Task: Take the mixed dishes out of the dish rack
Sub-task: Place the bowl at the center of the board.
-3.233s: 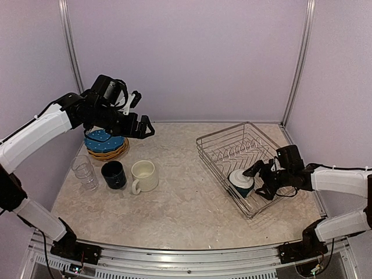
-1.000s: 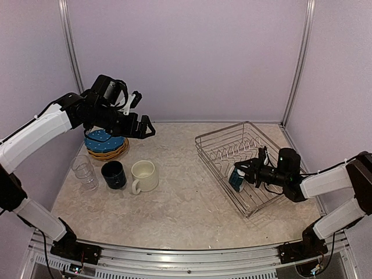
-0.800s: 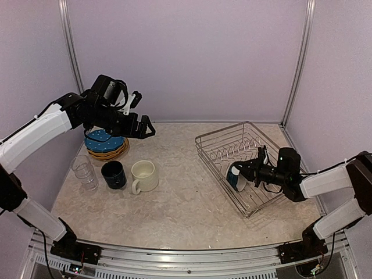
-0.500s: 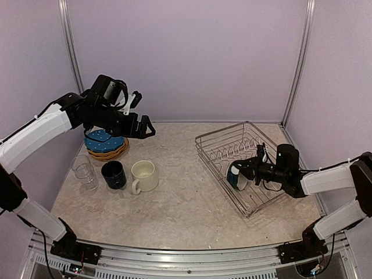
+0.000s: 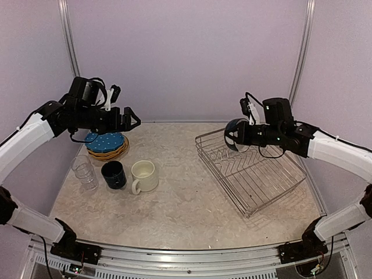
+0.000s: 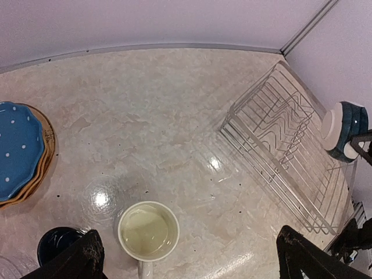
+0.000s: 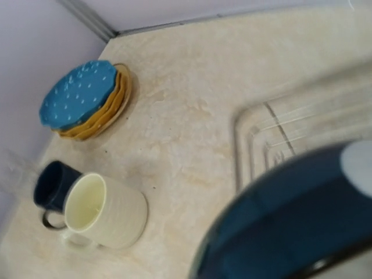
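Next, my right gripper swings from the rack back and down to the cream mug's near side, as that table is bare. It then turns the teal bowl [image 5: 234,135] upright.
My right gripper [image 5: 245,132] is shut on the teal bowl [image 5: 234,135], holding it tilted in the air above the far left corner of the dish rack [image 5: 256,174]. In the right wrist view the bowl [image 7: 302,221] fills the lower right and hides the fingers. No dishes show in the silver wire rack [image 6: 279,145]. My left gripper [image 5: 124,119] hangs open and holds nothing, high over the table by the cream mug; the blue dotted plate [image 5: 106,139] tops the orange plates [image 5: 107,152]. Its fingertips [image 6: 87,258] frame the cream mug [image 6: 148,231].
On the left of the table stand a clear glass [image 5: 85,172], the navy mug [image 5: 113,174] and the cream mug [image 5: 144,175] in a row before the plate stack. Walls and metal posts close the back and sides.
The right gripper has lifted the teal bowl out of the rack, up and toward the back left. The left arm has drawn back to the left, still open.
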Controlling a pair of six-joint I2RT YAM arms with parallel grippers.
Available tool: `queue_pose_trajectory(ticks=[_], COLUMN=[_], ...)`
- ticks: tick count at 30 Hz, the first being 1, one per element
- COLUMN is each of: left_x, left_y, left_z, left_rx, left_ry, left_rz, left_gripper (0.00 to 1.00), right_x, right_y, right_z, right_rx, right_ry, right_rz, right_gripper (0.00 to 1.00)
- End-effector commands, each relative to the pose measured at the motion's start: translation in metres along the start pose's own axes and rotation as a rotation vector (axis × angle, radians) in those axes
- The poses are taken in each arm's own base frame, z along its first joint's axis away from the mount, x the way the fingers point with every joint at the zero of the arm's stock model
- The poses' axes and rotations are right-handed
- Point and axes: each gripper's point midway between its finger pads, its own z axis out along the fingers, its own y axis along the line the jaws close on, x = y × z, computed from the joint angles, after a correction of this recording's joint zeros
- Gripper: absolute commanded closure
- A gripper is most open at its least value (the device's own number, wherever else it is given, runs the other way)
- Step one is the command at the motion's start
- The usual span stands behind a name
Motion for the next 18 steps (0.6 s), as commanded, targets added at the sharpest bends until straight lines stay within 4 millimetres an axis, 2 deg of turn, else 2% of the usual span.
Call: queue_pose_trajectory(ticks=[1,3,5,7,9,15,18], left_x=[-0.034,-0.041,-0.048,-0.052,-0.055,-0.060,-0.062], left_y=[0.011,0.024,0.036,0.045,0.056,0.074,0.080], left_z=[-0.039,-0.050,-0.065,-0.076,-0.091,-0.123,-0.129], left_rx=[-0.004,-0.036,-0.066,-0.091,-0.127,-0.174,-0.183], left_ry=[-0.204,-0.261,-0.329,-0.381,-0.439,-0.557,-0.578], left_rz=[-0.067,-0.096,-0.120,-0.138,-0.157,-0.195,-0.209], left_gripper=[0.01,0.01,0.01,0.01,0.01,0.01,0.01], right_x=[0.012,0.021,0.040,0.064,0.097,0.193,0.225], right_y=[0.033,0.065,0.090,0.117,0.142,0.163,0.172], right_z=[0.018,0.037,0.053,0.068,0.081,0.116,0.124], right_rx=[0.062,0.025,0.011,-0.031,-0.075,-0.122,-0.159], right_ry=[0.114,0.160,0.231,0.305,0.392,0.684,0.758], right_rz=[-0.379,-0.494,-0.615,-0.707,-0.793,-0.983,-1.030], right_gripper=[1.00,1.00,1.00,1.00,1.00,1.00,1.00])
